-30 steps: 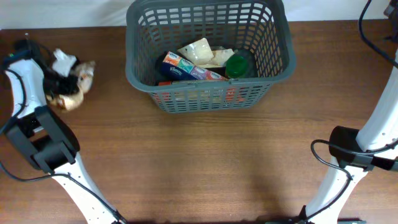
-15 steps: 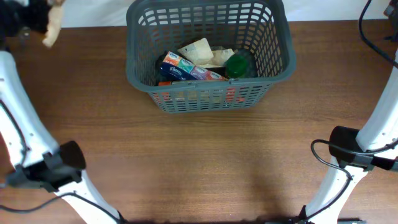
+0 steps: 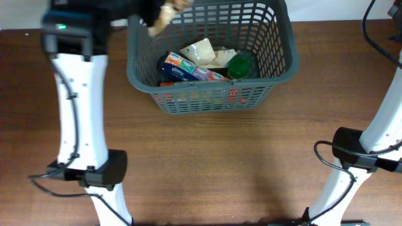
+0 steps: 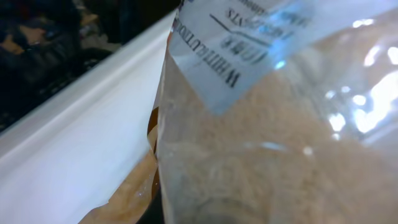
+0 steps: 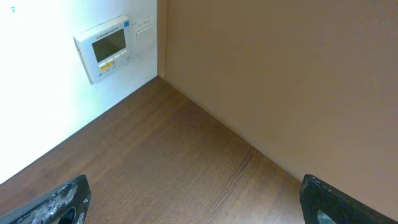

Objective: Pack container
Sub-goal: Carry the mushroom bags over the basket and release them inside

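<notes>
Next, my left gripper shifts to the right in the overhead view and down into the open room in the basket (image 3: 210, 102) toward the green-lidded item.
The container, a dark grey slotted basket (image 3: 210, 102), stands at the back middle of the table. A tissue box (image 3: 180, 68), a cream packet (image 3: 202, 51) and a green-lidded item (image 3: 239, 65) lie inside it. My left gripper (image 3: 148, 12) hovers over the basket's left rear rim, shut on a clear plastic bag (image 3: 166, 15) of tan contents. That bag (image 4: 280, 137) fills the left wrist view with a white printed label (image 4: 249, 50), hiding the fingers. In the right wrist view my right gripper (image 5: 196, 199) stands open over bare wood, nothing between its fingers.
The left arm's base (image 3: 94, 174) sits at the front left and the right arm's base (image 3: 352, 150) at the front right, with a cable beside it. A wall control panel (image 5: 104, 46) shows in the right wrist view.
The left arm has swung up from the table's far left and across to the right, carrying the bag to the basket's left rear rim. The right arm has not moved.
</notes>
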Robot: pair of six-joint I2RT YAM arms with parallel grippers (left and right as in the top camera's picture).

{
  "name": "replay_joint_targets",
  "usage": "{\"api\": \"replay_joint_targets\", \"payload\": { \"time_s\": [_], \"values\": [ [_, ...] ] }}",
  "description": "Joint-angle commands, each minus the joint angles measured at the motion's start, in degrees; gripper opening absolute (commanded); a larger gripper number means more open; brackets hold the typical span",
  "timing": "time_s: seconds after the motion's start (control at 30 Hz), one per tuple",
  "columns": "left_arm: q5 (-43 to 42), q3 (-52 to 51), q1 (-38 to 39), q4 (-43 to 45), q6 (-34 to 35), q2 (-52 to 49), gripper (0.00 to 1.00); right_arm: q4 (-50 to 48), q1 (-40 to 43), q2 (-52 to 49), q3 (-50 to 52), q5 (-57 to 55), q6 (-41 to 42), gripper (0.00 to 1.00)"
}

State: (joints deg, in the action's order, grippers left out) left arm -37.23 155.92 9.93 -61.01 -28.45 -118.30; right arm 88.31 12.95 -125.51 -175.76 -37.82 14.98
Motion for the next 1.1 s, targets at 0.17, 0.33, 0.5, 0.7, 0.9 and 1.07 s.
{"api": "replay_joint_targets", "payload": {
  "time_s": [0.17,0.33,0.5,0.7,0.9,1.07],
  "values": [
    [5.42,0.5,9.29,-1.7,-1.81,-7.23,0.02,-0.07,0.2,1.36,-0.28,0.13,0.55,0.99],
    [5.64,0.5,11.8,-1.88,-1.81,-12.87,0.02,-0.07,0.2,1.36,-0.28,0.13,0.55,0.99],
    [5.6,0.5,12.09,-3.39,-1.81,-17.38,0.15,-0.07,0.2,1.36,-0.28,0.13,0.55,0.99],
    [5.57,0.63,12.09,-3.69,-1.81,-17.84,0.99,-0.07,0.2,1.36,-0.28,0.13,0.55,0.99],
    [7.32,0.74,11.26,-3.69,-0.11,-14.08,0.99,-0.07,0.2,1.36,-0.28,0.13,0.55,0.99],
    [22.8,0.74,8.5,-5.38,7.58,-8.07,0.99,-0.07,0.2,1.36,-0.28,0.13,0.55,0.99]
  ]
}}
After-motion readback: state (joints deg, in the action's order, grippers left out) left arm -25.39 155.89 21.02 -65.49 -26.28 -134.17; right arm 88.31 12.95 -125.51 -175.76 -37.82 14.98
